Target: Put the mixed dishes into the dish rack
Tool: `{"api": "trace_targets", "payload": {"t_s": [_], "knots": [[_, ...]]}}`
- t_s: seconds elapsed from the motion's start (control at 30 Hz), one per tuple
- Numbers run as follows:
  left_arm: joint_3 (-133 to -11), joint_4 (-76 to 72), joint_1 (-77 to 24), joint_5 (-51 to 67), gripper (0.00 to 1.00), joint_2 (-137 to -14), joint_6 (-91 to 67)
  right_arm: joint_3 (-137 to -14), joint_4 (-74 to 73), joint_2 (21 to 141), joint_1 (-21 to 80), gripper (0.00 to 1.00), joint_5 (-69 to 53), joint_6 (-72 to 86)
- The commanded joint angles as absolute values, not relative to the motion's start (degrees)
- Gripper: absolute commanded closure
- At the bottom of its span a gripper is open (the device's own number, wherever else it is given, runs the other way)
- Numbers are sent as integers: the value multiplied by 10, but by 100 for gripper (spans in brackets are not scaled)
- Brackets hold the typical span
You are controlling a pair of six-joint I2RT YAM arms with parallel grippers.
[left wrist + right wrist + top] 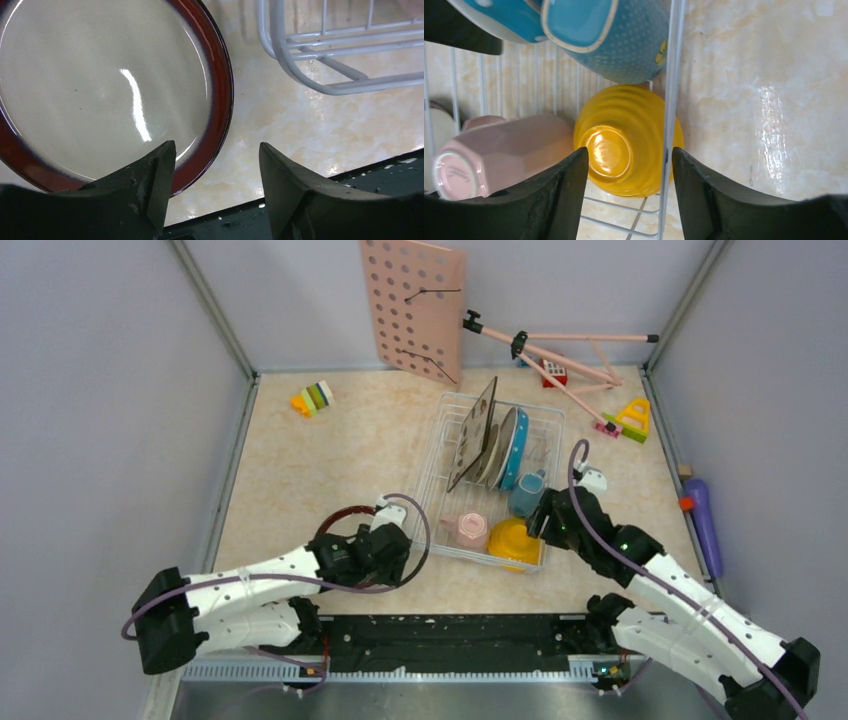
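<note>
My left gripper is to move down and toward the rack (432, 465) next, onto the brown-rimmed plate's rim (220, 100) on the side toward the rack.
The white wire dish rack (432, 465) holds the square floral plate (474, 435), two pale plates (497, 448) and the blue polka-dot plate (515, 448) standing on edge. It also holds the blue-grey mug (526, 495), and the pink cup (468, 530) and the yellow bowl (513, 540), both upside down. The brown-rimmed plate (338, 520) lies flat on the table left of the rack. My left gripper (217, 155) is open, one finger over that plate's rim (220, 100). My right gripper (629, 160) is open above the yellow bowl (624, 145), straddling the rack's right wall (669, 100).
A pink pegboard (412, 308) and a pink folding stand (560, 355) are at the back. Toy blocks lie at the back left (313, 398) and back right (632, 420). A purple object (703, 525) lies along the right wall. A black rail (440, 630) runs along the near edge.
</note>
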State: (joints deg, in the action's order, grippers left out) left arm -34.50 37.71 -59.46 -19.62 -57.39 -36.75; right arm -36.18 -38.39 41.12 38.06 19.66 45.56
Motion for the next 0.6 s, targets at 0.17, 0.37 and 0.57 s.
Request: {"api": "trace_targets", "payload": {"t_s": [0.17,0.37,0.57], "knots": [[-392,411,-638,-301,33,-666,-417,-348,-350,465,364,66,238,480],[-409,434,-638,-320,36,-701,-436,-362,-312,485,292,100,200,434],[-414,414,-648,-298,35,-718,-408,-381,-281,509,255,100,180,400]]}}
